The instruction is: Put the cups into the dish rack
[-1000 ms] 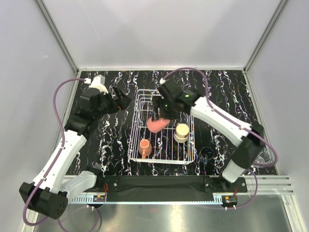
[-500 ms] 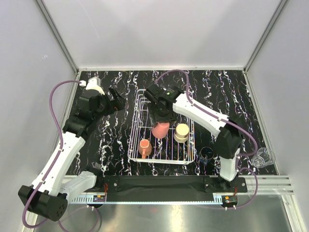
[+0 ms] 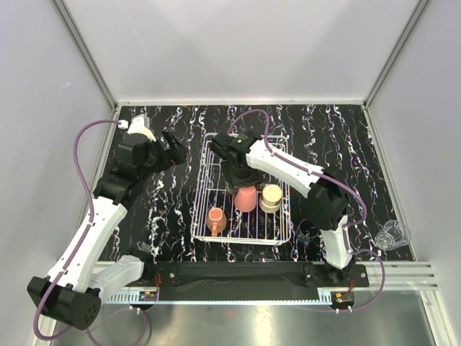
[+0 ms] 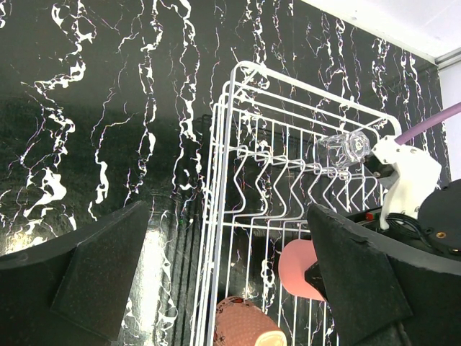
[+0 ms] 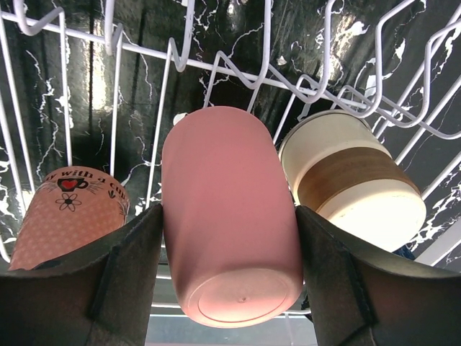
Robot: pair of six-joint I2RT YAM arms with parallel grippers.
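Note:
I will lower my right gripper a little next and then open it, because the pink tumbler is already inside the rack beside the cream cup (image 3: 271, 196).
The white wire dish rack (image 3: 198, 209) lies mid-table. My right gripper (image 3: 241, 180) is inside it, shut on the pink tumbler (image 5: 227, 209), one finger pressed on each side; the tumbler's base faces the wrist camera. The tumbler (image 3: 245, 198) hangs between the orange mug (image 3: 215, 218) and the cream cup (image 3: 271, 196), both in the rack. A clear glass (image 4: 344, 149) shows at the rack's far end in the left wrist view. The dark blue cup (image 3: 310, 231) stands on the table right of the rack. My left gripper (image 3: 176, 148) hovers open left of the rack, holding nothing.
Another clear glass (image 3: 390, 234) sits at the table's right edge by the wall. The right arm's purple cable (image 3: 252, 115) loops over the rack's far end. White walls close in the black marbled table (image 3: 331, 137) on three sides.
My right gripper has swung the pink tumbler from a tilt near the rack's middle down between the orange mug and cream cup. The left arm has barely moved.

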